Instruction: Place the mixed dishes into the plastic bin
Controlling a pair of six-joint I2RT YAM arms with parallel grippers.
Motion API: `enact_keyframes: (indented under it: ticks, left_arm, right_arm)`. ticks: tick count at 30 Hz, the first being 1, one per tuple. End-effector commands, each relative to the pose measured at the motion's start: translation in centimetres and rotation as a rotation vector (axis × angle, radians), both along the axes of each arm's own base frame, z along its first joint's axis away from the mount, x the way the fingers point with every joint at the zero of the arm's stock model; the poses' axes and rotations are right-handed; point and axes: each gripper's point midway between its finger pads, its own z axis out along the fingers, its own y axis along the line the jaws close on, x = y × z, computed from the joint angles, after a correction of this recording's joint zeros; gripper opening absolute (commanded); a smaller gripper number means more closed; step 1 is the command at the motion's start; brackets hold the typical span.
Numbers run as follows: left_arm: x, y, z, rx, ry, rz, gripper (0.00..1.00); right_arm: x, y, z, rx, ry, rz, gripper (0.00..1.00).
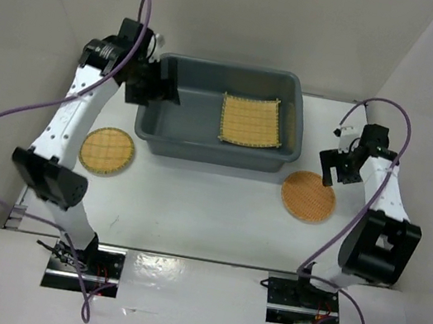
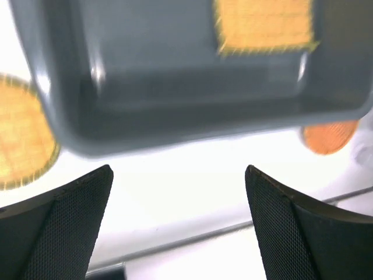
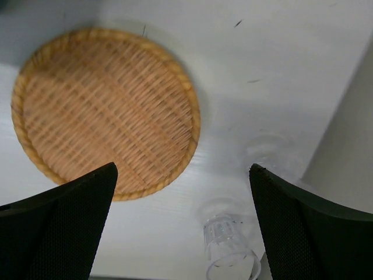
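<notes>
My right gripper is above and forward of the disc's rim nearest the cup. Next, it will lower its open fingers backward astride this raised rim.
The dark grey plastic bin (image 1: pixel 202 149) stands at the back centre. The square yellow mat (image 1: pixel 251 120) lies inside its right half. One round woven disc (image 1: pixel 107 151) lies on the table left of the bin, another (image 1: pixel 309 196) to its right front. My left gripper (image 1: pixel 167 89) is open and empty above the bin's left end. Its wrist view shows the bin (image 2: pixel 175 116), the mat (image 2: pixel 265 23) and both discs (image 2: pixel 17 140) (image 2: pixel 329 137). My right gripper (image 1: pixel 335 169) is open above the right disc (image 3: pixel 105 111) and two clear cups (image 3: pixel 230 248). The cups are hidden in the top view.
White walls close in the table at the back and both sides. The right wall (image 3: pixel 349 134) stands close beside the cups. Purple cables loop off both arms.
</notes>
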Motion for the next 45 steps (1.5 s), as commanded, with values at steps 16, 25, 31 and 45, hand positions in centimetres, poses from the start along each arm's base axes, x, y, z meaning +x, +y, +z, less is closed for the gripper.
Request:
enact_keyframes:
  ticks: [16,25,31,45]
  left_arm:
    - [-13.4,3.5,-8.4,-0.065,0.133,0.043,1.00]
    - [-14.4,3.2,-8.1,-0.097,0.146,0.051,1.00]
    - [-15.0,3.6,-7.8,-0.101,0.151,0.080,1.00]
    - [-15.5,4.1,-8.6,-0.114,0.172,0.099,1.00]
  right_arm:
    - [-3.1,-2.2,-11.7,0.447,0.436,0.185,0.98]
    - [-4.6,-0.3,-15.6,0.678,0.579,0.214,0.95]
    - [-5.5,1.4,-16.9,0.812,0.631,0.237,0.70]
    - [-2.9,0.9,-13.0,0.712,0.555,0.243,0.00]
